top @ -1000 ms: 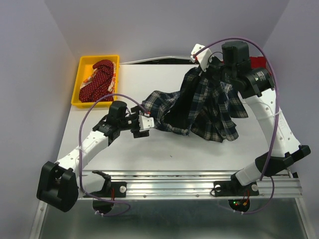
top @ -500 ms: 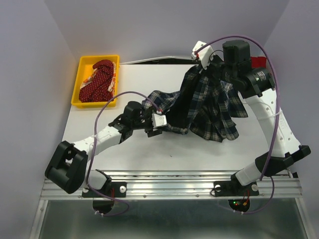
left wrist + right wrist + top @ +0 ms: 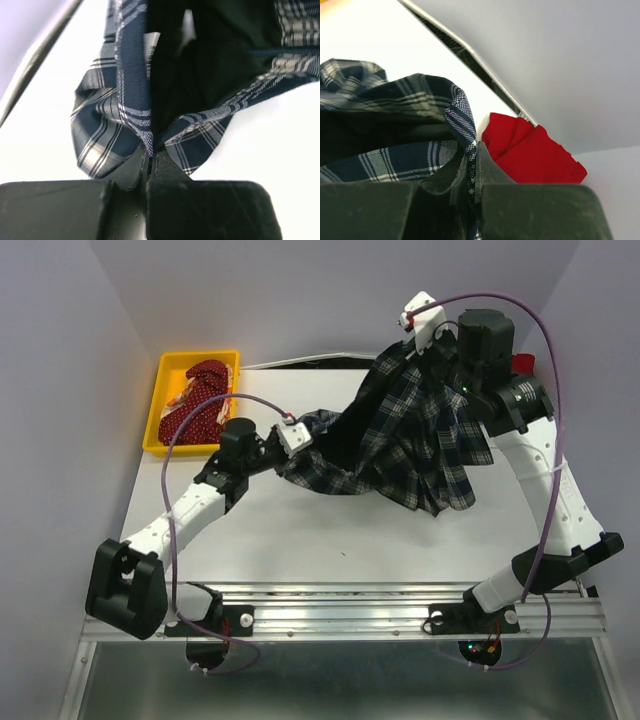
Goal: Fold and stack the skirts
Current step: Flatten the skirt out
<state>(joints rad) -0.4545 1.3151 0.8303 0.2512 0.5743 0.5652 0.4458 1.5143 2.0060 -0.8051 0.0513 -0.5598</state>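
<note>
My right gripper should move away from my left gripper, then go back and let go of the skirt above the table, because the plaid skirt sags in folds between my arms.
The navy, green and white plaid skirt [image 3: 400, 445] hangs stretched between both arms over the middle of the table. My left gripper [image 3: 308, 430] is shut on its left edge; in the left wrist view the plaid cloth [image 3: 125, 100] is pinched between the closed fingers of the gripper [image 3: 150, 150]. At the back, my right gripper [image 3: 425, 340] holds the skirt's other end raised. There the gripper [image 3: 474, 150] is shut on a plaid hem [image 3: 462, 120]. A plain red skirt [image 3: 530, 155] lies behind it, seen as a red patch [image 3: 520, 364].
A yellow bin [image 3: 165, 375] stands at the back left. It holds the dark red dotted skirt [image 3: 200, 400] and a bit of cream cloth [image 3: 182, 397]. A metal rail [image 3: 380, 605] runs along the near edge. Grey walls enclose the table.
My left gripper reached right into the plaid skirt, shut on its edge, then pulled back up and to the left. The right gripper rose slightly, lifting the cloth.
</note>
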